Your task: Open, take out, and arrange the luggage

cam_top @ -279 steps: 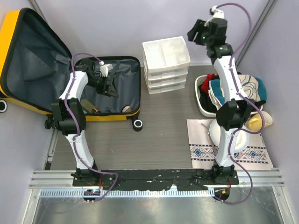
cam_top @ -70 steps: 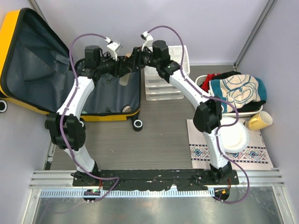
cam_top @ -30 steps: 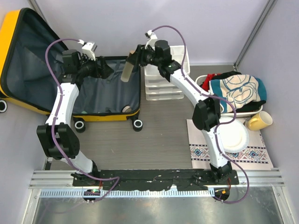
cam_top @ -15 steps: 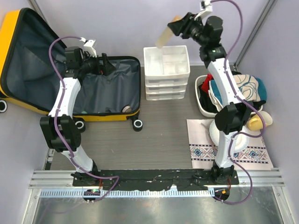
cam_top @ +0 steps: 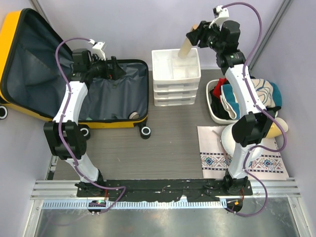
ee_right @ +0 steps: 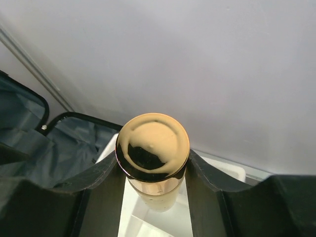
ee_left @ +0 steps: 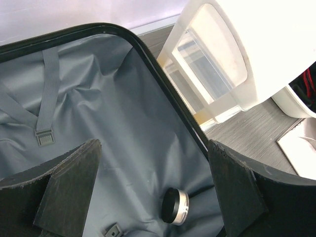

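Observation:
My right gripper needs to move toward the top tray's far corner on the basin side next, then go down and open, because the cream bottle [cam_top: 186,47] hangs above the top tray.
The yellow luggage [cam_top: 12,37] lies open at the left, its grey-lined base [cam_top: 116,96] next to the drawers. My left gripper [cam_top: 112,69] hangs open over that base, nothing between its fingers [ee_left: 74,187]. On the lining [ee_left: 98,113] below it lies a small black-and-silver jar [ee_left: 176,206], which also shows from above [cam_top: 133,115]. My right gripper [cam_top: 196,33] is shut on a cream bottle [cam_top: 186,47] with a gold cap [ee_right: 152,146]. It holds the bottle tilted over the top tray of the white drawer organizer [cam_top: 177,74].
A white basin [cam_top: 213,106] heaped with clothes [cam_top: 256,96] stands right of the organizer. In front of it a patterned mat [cam_top: 247,163] bears a white plate [cam_top: 226,140] and a yellow mug [cam_top: 274,129]. Walls close in at the back and sides.
My right gripper has carried the bottle from over the luggage to the right and up over the organizer's top tray. My left gripper has opened wider and drawn back slightly.

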Available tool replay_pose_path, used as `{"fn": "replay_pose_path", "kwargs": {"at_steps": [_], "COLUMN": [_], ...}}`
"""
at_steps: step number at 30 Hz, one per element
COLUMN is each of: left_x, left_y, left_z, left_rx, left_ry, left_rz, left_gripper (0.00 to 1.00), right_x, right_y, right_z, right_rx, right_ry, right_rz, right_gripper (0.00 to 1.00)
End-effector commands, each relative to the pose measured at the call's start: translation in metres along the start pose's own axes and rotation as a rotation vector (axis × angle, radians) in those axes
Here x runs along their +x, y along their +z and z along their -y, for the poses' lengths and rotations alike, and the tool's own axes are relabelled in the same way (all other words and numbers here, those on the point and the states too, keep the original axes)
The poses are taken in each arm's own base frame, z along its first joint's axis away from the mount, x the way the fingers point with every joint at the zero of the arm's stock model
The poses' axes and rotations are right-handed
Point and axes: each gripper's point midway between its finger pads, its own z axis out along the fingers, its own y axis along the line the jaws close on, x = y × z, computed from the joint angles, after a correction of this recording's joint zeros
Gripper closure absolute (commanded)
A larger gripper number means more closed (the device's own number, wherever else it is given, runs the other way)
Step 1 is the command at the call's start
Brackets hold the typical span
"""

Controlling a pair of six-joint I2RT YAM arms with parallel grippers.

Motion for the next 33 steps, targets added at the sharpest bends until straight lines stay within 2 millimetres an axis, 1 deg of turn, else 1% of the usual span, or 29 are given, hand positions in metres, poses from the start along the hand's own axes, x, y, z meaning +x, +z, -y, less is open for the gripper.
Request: {"fn": "replay_pose_path", "kwargs": {"at_steps": [1, 3, 7, 9, 14, 16, 17, 21, 22, 24, 25, 26, 29, 32, 33], "left_x": [-0.019, -0.019, -0.016, -0.015, -0.014, -0.011, -0.009, -0.003, -0.002, -0.001, 0.0, 0.001, 0.005, 0.012, 0.014], "left_y": [-0.007, -0.007, -0.008, -0.007, -0.007, -0.006, -0.007, -0.007, -0.007, -0.007, -0.007, -0.007, -0.007, -0.006, -0.007], "left_z": [0.007, 0.007, 0.007, 0.007, 0.005, 0.004, 0.004, 0.002, 0.002, 0.001, 0.001, 0.0, -0.001, -0.006, -0.012], "left_rx": [0.013, 0.012, 0.008, 0.01, 0.005, 0.003, 0.002, -0.003, -0.004, -0.007, -0.006, -0.009, -0.013, -0.027, -0.058], "left_ry": [0.049, 0.055, 0.057, 0.061, 0.063, 0.061, 0.063, 0.06, 0.06, 0.083, 0.084, 0.085, 0.086, 0.088, 0.088], "left_rz": [0.037, 0.036, 0.032, 0.03, 0.024, 0.016, 0.009, -0.007, -0.007, -0.008, -0.012, -0.013, -0.027, -0.057, -0.067], "left_gripper": [0.08, 0.07, 0.07, 0.07, 0.07, 0.07, 0.07, 0.07, 0.07, 0.07, 0.07, 0.07, 0.06, 0.06, 0.06], "right_x": [-0.055, -0.051, -0.054, -0.053, -0.049, -0.045, -0.046, -0.038, -0.033, -0.03, -0.025, -0.028, -0.024, -0.012, -0.008], "right_y": [-0.011, -0.009, -0.008, -0.006, 0.0, 0.005, 0.006, 0.01, 0.012, 0.014, 0.016, 0.017, 0.022, 0.026, 0.026], "right_z": [-0.006, 0.001, 0.003, 0.007, 0.013, 0.016, 0.016, 0.026, 0.027, 0.033, 0.036, 0.037, 0.039, 0.038, 0.038], "right_rx": [0.031, 0.057, 0.065, 0.082, 0.091, 0.094, 0.094, 0.119, 0.122, 0.139, 0.144, 0.149, 0.143, 0.133, 0.136], "right_ry": [-0.135, -0.142, -0.152, -0.156, -0.174, -0.171, -0.174, -0.198, -0.205, -0.237, -0.247, -0.253, -0.259, -0.243, -0.234], "right_rz": [0.147, 0.139, 0.156, 0.157, 0.165, 0.158, 0.16, 0.145, 0.133, 0.129, 0.12, 0.126, 0.105, 0.066, 0.054], "right_gripper": [0.99, 0.99, 0.99, 0.99, 0.99, 0.99, 0.99, 0.99, 0.99, 0.99, 0.99, 0.99, 0.99, 0.99, 0.91]}}
